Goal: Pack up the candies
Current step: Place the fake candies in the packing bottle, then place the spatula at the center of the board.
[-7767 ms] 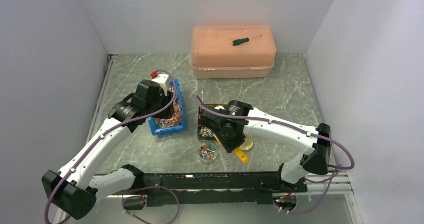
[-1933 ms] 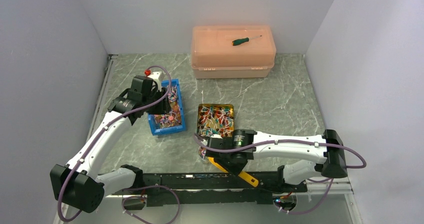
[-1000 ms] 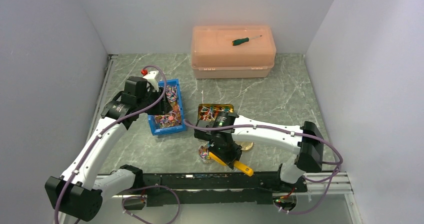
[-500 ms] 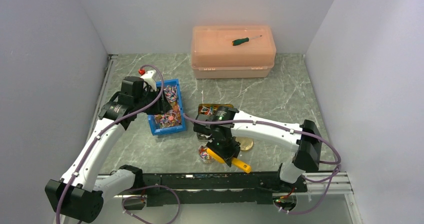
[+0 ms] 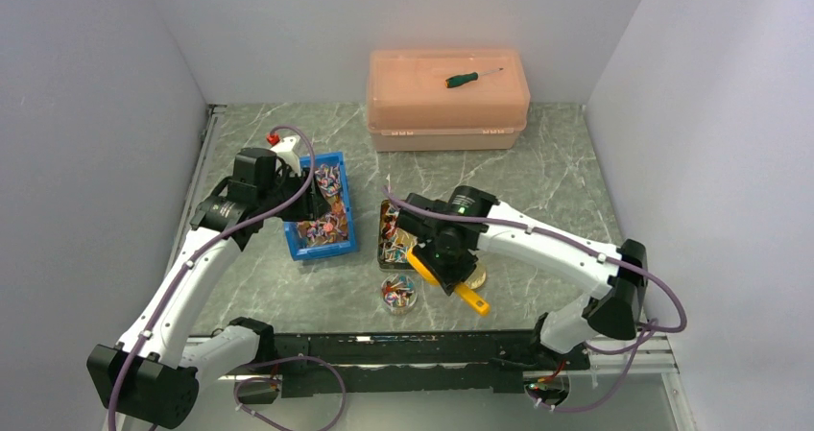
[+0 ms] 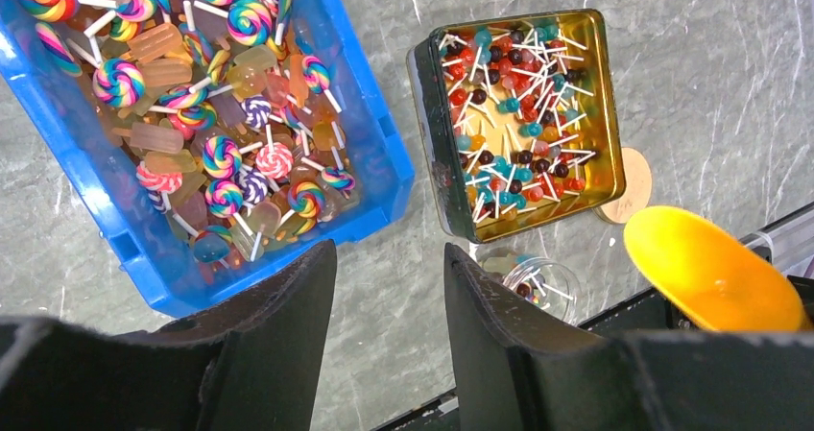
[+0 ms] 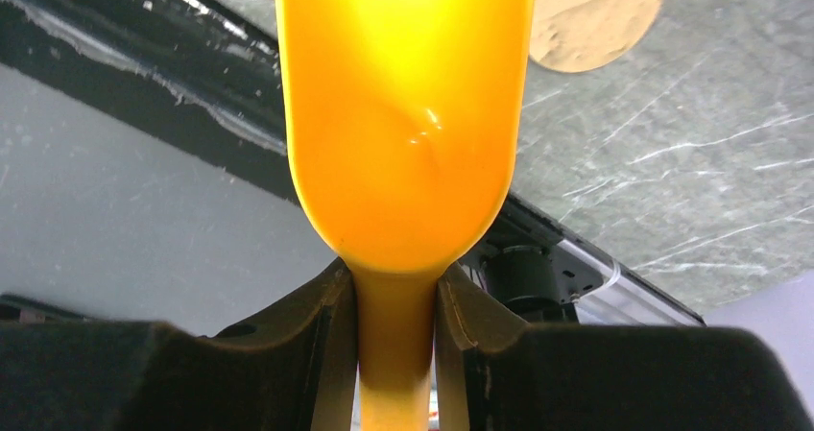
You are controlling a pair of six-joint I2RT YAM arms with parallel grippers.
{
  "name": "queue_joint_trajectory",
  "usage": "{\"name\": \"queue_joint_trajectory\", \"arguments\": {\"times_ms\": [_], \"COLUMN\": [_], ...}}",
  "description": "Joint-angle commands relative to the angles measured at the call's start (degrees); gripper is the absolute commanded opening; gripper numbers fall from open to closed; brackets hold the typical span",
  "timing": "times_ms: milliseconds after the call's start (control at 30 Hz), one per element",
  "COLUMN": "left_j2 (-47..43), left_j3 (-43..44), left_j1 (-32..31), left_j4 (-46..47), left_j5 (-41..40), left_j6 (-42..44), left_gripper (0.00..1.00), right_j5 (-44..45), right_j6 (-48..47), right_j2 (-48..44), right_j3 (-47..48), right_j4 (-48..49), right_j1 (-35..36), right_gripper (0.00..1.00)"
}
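My right gripper carries the scoop [image 5: 468,297] outward and to the right in the top view next, down onto the bare tabletop to release it. The scoop's bowl is empty.
The candies are tiny coloured sweets on white sticks. A heap of them fills the gold tin [image 6: 523,114], which my right arm partly hides in the top view, where it is the gold tin [image 5: 392,239]. More lie in the small glass jar [image 5: 398,294], the same jar [image 6: 533,282] by the tin's near corner. My right gripper [image 7: 395,287] is shut on the neck of the orange scoop [image 7: 403,114], and no candies show on the scoop. From above, the right gripper [image 5: 443,275] holds the scoop [image 5: 468,297] just right of the jar. My left gripper [image 6: 389,253] is open and empty, and the left gripper [image 5: 298,199] hovers at the blue bin.
The blue bin [image 6: 384,177] holds swirl lollipops and ice-pop sweets. A round cork lid [image 5: 473,277] lies right of the tin. A pink lidded box [image 5: 447,100] with a green-handled screwdriver [image 5: 463,79] on it stands at the back. A black rail [image 5: 422,340] runs along the near edge.
My right arm has swung the scoop from over the jar toward the tin's right side, so the jar now shows. The left arm has hardly moved.
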Motion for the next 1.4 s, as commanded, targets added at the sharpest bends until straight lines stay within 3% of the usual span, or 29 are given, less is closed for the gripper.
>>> {"name": "queue_joint_trajectory", "arguments": {"times_ms": [0, 833, 1367], "left_j2": [-0.3, -1.0, -2.7], "left_j3": [-0.3, -2.3, -3.4], "left_j1": [0.4, 1.1, 1.9], "left_j4": [3.1, 7.7, 10.5], "left_j5": [1.2, 5.2, 8.5], "left_j6": [0.1, 0.7, 1.1], "left_gripper": [0.51, 0.6, 0.71], "right_j5": [6.1, 23.3, 20.2], "right_j6": [1.3, -1.3, -0.8], "right_j2": [-4.6, -17.9, -15.1], "right_j3": [-2.9, -24.0, -33.0], "right_j4": [4.1, 34.1, 52.0], "right_j1": [-2.0, -27.4, -42.3], "right_gripper": [0.0, 0.0, 0.0]}}
